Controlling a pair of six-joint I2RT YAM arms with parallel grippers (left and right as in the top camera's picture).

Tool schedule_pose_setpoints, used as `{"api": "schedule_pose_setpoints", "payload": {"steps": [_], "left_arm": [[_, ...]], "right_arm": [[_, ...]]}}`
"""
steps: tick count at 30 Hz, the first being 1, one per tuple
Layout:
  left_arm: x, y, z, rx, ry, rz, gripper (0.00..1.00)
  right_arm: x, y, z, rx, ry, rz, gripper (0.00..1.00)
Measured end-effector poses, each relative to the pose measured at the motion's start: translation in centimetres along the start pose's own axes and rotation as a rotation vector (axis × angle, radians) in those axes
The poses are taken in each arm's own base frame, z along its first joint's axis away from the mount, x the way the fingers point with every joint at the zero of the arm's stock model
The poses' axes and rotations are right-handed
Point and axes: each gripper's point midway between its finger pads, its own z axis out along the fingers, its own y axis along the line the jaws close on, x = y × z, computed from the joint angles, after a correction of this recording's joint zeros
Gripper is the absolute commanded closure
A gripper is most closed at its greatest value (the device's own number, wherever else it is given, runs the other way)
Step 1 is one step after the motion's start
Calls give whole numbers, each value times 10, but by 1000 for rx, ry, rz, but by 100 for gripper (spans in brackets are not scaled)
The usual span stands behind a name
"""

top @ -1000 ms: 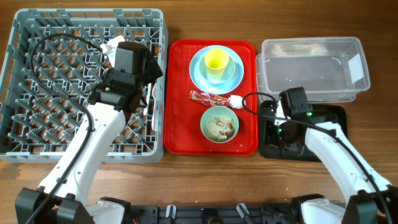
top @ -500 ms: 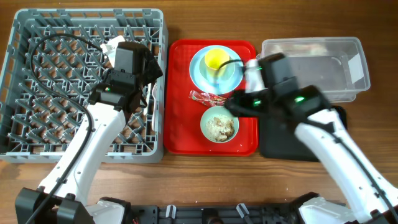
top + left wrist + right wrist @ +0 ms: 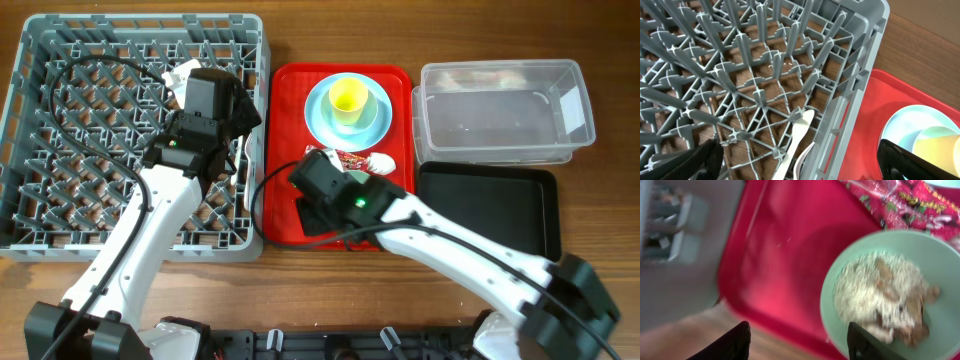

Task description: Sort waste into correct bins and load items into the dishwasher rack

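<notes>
The open fingers of my right gripper already hang on either side of the mint bowl's near rim, so I need to bring the gripper down onto that rim.
The grey dishwasher rack (image 3: 60, 130) fills the left of the table. My left gripper (image 3: 805, 162) hangs open over its right edge, above white cutlery (image 3: 799, 134) lying between the pegs. On the red tray (image 3: 285, 120) a yellow cup (image 3: 348, 97) stands on the pale blue plate (image 3: 375, 120), with the snack wrapper (image 3: 345, 158) and tissue (image 3: 381, 163) below them. My right gripper (image 3: 799, 345) is open low over the tray, its fingers (image 3: 730, 342) either side of the left rim of a mint bowl (image 3: 935, 260) holding rice scraps (image 3: 880, 292). From overhead the right arm hides that bowl.
The clear tub (image 3: 500, 110) stands at the back right, with the black tray (image 3: 490, 205) in front of it. The right arm (image 3: 450, 245) stretches diagonally from the front right corner across to the red tray. The rack's wall (image 3: 860, 80) rises right beside the tray.
My right arm swung left from the black tray to the red tray, over the bowl, and its jaws opened wider. The left arm has not moved.
</notes>
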Motion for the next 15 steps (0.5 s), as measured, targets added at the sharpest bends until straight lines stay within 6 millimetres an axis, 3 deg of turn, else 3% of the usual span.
{"api": "schedule_pose_setpoints", "payload": {"steps": [5, 7, 12, 15], "left_arm": [[-2, -1, 0, 6, -8, -3, 0], [-2, -2, 0, 6, -9, -3, 0], [-3, -2, 0, 8, -12, -4, 0], [-3, -2, 0, 9, -12, -4, 0]], "right_arm": [[-4, -4, 41, 59, 0, 1, 53], [-4, -5, 54, 73, 5, 5, 54], [1, -11, 65, 111, 26, 5, 67], [4, -17, 67, 142, 35, 1, 67]]}}
